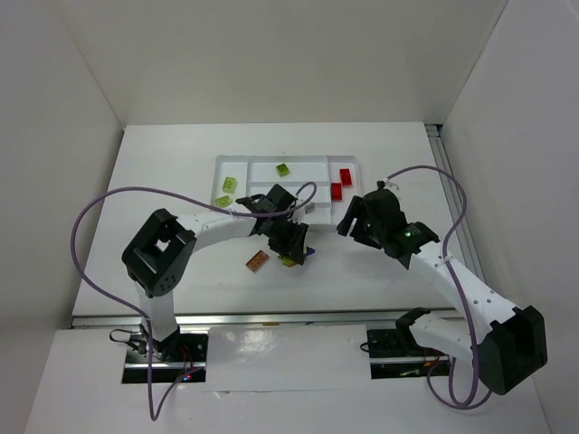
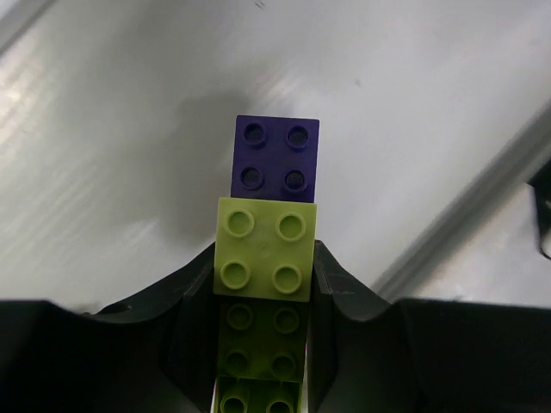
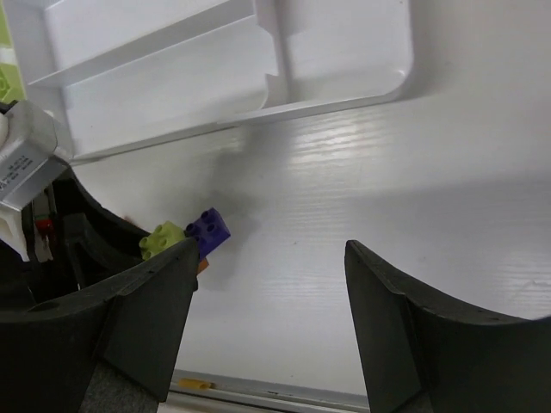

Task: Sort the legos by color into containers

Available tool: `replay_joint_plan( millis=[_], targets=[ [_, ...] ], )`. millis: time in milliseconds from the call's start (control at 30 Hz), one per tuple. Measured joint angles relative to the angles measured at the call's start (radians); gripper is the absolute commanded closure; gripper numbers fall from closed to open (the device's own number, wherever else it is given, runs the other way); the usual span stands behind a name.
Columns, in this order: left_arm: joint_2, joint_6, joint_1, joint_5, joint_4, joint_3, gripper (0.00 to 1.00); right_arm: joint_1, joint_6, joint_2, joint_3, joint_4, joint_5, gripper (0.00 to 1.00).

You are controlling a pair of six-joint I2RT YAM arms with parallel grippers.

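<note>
A purple lego is joined to the far end of the lime green lego, so my left gripper will next move down before the tray (image 1: 271,161) and release the pair on the tabletop.
My left gripper (image 1: 294,251) is shut on a long lime green lego (image 2: 264,249), low over the table in front of the tray. A purple lego (image 2: 275,155) lies right at the lime one's far end; it also shows in the top view (image 1: 309,251) and right wrist view (image 3: 209,229). A brown-orange lego (image 1: 257,261) lies on the table left of them. The white tray (image 1: 271,161) holds three lime legos (image 1: 283,169) toward its left and two red legos (image 1: 345,176) at its right end. My right gripper (image 1: 348,221) is open and empty beside the tray's right front corner.
The tray's front rim (image 3: 232,120) lies close ahead of the right gripper (image 3: 271,258). The left arm's forearm (image 1: 217,228) stretches across the table just in front of the tray. The table's near edge rail (image 1: 271,318) runs behind both grippers.
</note>
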Motion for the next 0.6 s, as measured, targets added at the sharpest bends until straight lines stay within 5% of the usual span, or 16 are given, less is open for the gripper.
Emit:
replay_joint_plan(
  millis=[333,367,400,467,500,600],
  targets=[
    [-0.008,-0.021,-0.198,-0.504,0.134,-0.048,0.98,-0.003,0.003,-0.033,-0.006,-0.027,0.049,0.24],
    [-0.008,-0.021,-0.211,-0.537,0.143,-0.059,0.92,-0.003,0.003,-0.032,-0.006,-0.027,0.049,0.24],
    [-0.008,-0.021,-0.222,-0.566,0.148,-0.068,0.72,-0.003,0.003,-0.032,-0.006,-0.027,0.048,0.23],
    [-0.008,-0.021,-0.235,-0.606,0.158,-0.082,0.54,-0.003,0.001,-0.032,-0.006,-0.027,0.046,0.23],
    [-0.008,-0.021,-0.238,-0.621,0.166,-0.086,0.36,-0.003,0.0,-0.031,-0.006,-0.027,0.046,0.23],
    [-0.008,-0.023,-0.238,-0.649,0.186,-0.094,0.29,-0.005,-0.004,-0.027,-0.006,-0.027,0.045,0.23]
  ],
)
